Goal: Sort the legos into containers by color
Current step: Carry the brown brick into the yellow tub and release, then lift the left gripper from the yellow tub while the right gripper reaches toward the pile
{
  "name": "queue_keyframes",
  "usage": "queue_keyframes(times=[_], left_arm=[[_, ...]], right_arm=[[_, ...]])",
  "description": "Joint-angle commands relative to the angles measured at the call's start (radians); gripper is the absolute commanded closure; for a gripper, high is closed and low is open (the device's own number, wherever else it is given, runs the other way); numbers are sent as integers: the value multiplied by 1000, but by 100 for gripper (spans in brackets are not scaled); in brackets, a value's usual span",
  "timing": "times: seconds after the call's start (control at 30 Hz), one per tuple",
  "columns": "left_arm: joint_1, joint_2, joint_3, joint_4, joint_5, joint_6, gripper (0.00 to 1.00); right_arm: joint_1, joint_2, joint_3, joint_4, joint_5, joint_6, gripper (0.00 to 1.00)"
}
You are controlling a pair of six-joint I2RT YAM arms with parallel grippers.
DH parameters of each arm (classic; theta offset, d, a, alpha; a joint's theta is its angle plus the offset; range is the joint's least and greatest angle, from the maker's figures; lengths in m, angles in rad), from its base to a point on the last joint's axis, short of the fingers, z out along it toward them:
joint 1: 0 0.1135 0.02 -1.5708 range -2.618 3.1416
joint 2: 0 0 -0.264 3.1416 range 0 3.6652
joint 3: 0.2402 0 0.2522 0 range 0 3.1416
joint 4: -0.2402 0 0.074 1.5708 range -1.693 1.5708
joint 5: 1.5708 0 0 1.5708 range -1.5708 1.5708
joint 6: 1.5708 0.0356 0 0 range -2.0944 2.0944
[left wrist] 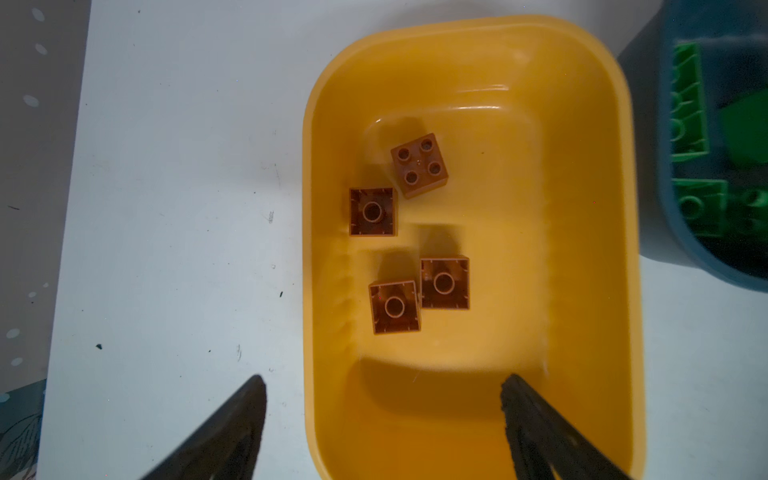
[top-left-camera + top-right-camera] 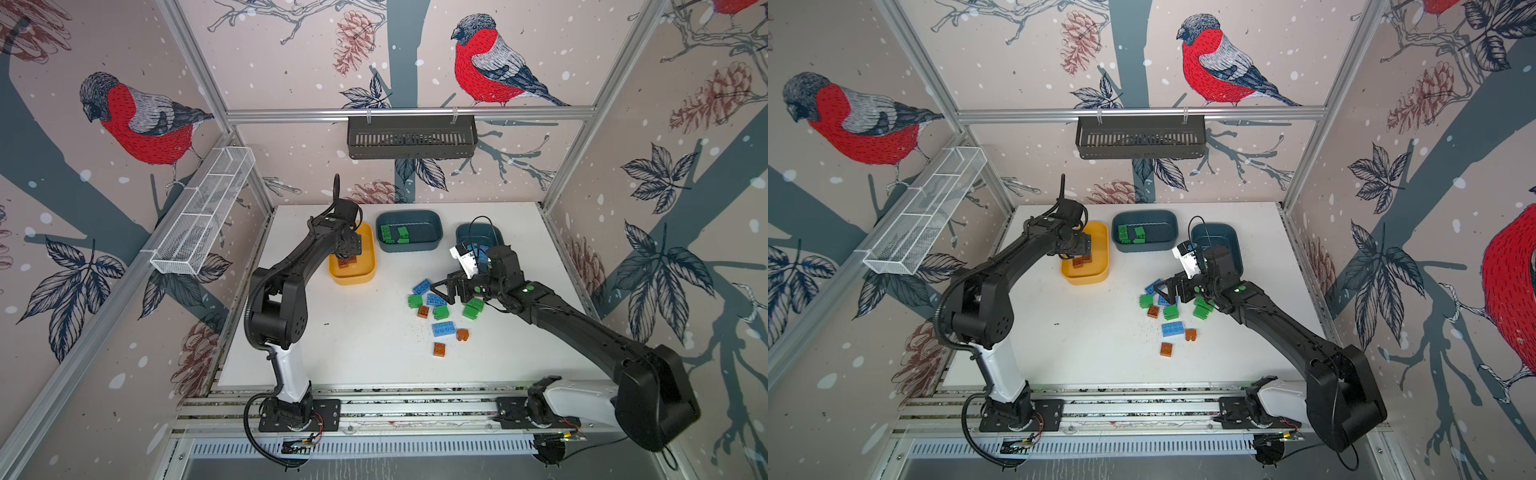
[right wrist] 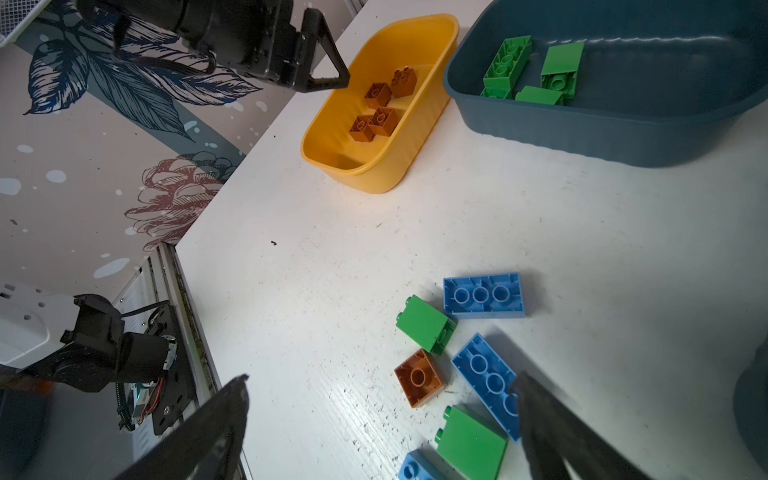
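The robot's right gripper will next move across and down onto the loose green lego nearest the yellow container, going past a blue lego, since the green lego is below the gripper's open fingers.
My left gripper (image 2: 351,249) (image 1: 383,382) hangs open and empty over the near end of the yellow container (image 2: 353,277) (image 1: 473,25). Several brown legos (image 1: 419,164) lie loose on that tub's floor. Green legos (image 2: 395,235) lie in the middle teal container (image 2: 409,247). The right teal container (image 2: 467,232) is partly hidden behind my right wrist. My right gripper (image 2: 442,284) (image 3: 382,378) stands open well above a loose pile on the table: blue legos (image 3: 484,296), green legos (image 3: 424,324) and a brown one (image 3: 419,377). Nothing sits between its fingers.
More loose bricks lie nearer the front: a blue one (image 2: 444,328) and two brown ones (image 2: 462,334) (image 2: 439,349). A white mesh tray (image 2: 203,216) hangs on the left wall. A dark slotted basket (image 2: 411,137) hangs on the back rail.
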State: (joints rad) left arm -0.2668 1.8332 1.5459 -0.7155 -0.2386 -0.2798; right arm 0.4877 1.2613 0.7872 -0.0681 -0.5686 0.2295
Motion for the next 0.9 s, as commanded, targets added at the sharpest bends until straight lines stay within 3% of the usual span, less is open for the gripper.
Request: queue_keyframes(times=[0.0,0.17,0.27,0.47,0.67,0.87], left_arm=[[1,-69,-38,-6,96,35,6],[1,-218,-163,54,237,62,2],[8,-302,-242,93,301,64,2],[43,-425,-376,158,538,89,2],[129,-510,-497,184,668,105,3],[190,-573,-568,194,702,97,3]], right_arm=[[25,28,20,-30,40,-44,1],[70,69,52,-80,53,-140,1],[106,99,88,-142,56,-262,2],[168,203,176,-242,83,-512,10],[221,336,250,-281,128,-677,15],[240,472,341,-306,187,-775,21]])
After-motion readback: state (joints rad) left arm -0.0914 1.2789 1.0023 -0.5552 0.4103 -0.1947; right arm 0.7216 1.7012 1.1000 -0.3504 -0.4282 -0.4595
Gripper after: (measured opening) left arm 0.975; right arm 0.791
